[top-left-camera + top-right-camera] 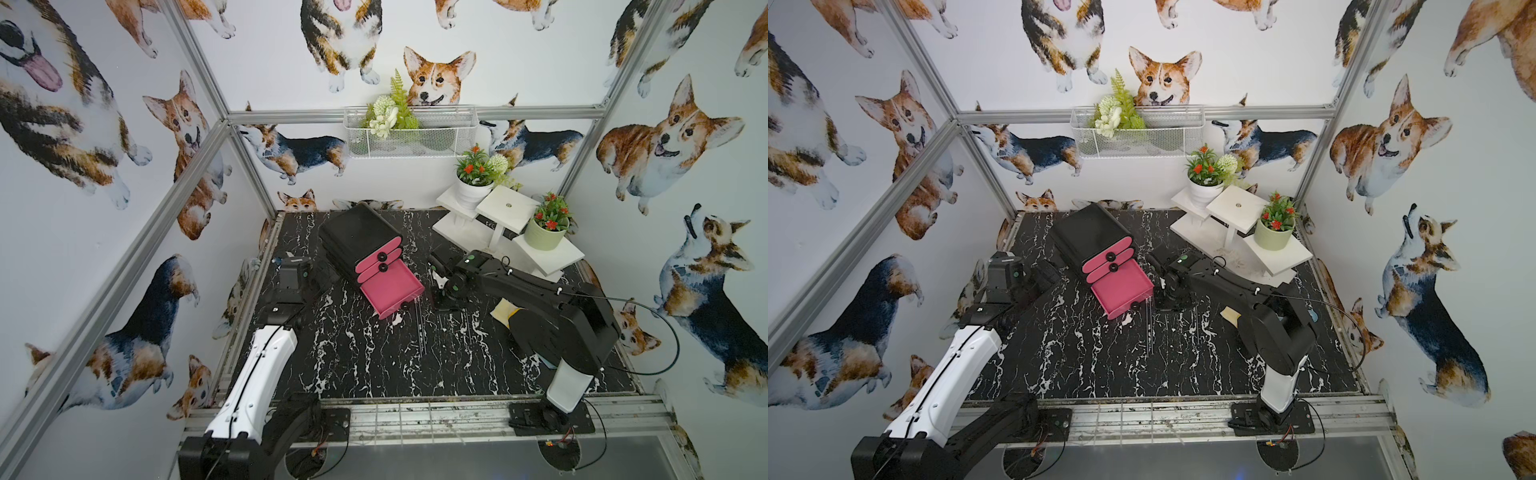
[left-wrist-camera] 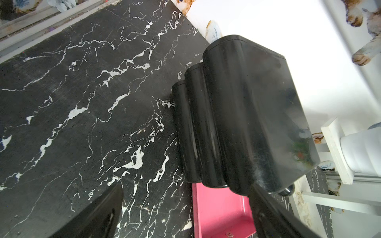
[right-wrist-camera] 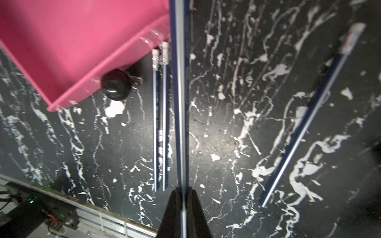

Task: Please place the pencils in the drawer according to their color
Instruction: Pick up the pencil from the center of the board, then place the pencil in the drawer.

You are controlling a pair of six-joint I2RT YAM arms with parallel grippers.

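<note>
The pencil in my right gripper next needs to go over the bottom of the bottom pink drawer [image 1: 390, 291] [image 3: 72, 41], which is open and empty beside and below it. Then I need to lower the pencil and let it go.
The drawer cabinet [image 1: 357, 232] [image 2: 247, 113] is black with three pink fronts, and its bottom pink drawer [image 1: 390, 291] [image 1: 1121, 286] [image 3: 72, 41] is pulled out and looks empty. My right gripper [image 3: 183, 195] [image 1: 442, 291] is shut on a dark blue-grey pencil [image 3: 179, 103] held above the table just right of the open drawer's knob [image 3: 116, 84]. Two like pencils [image 3: 160, 123] [image 1: 419, 328] lie side by side on the table below it. A third [image 3: 305, 127] lies further right. My left gripper [image 2: 185, 197] [image 1: 320, 274] stands open beside the cabinet's left side, holding nothing.
A white stepped stand [image 1: 498, 232] with two potted plants stands at the back right. A pale yellow flat item [image 1: 505, 311] lies under my right arm. A wire basket [image 1: 411, 133] hangs on the back wall. The table [image 1: 374, 365] is black marble.
</note>
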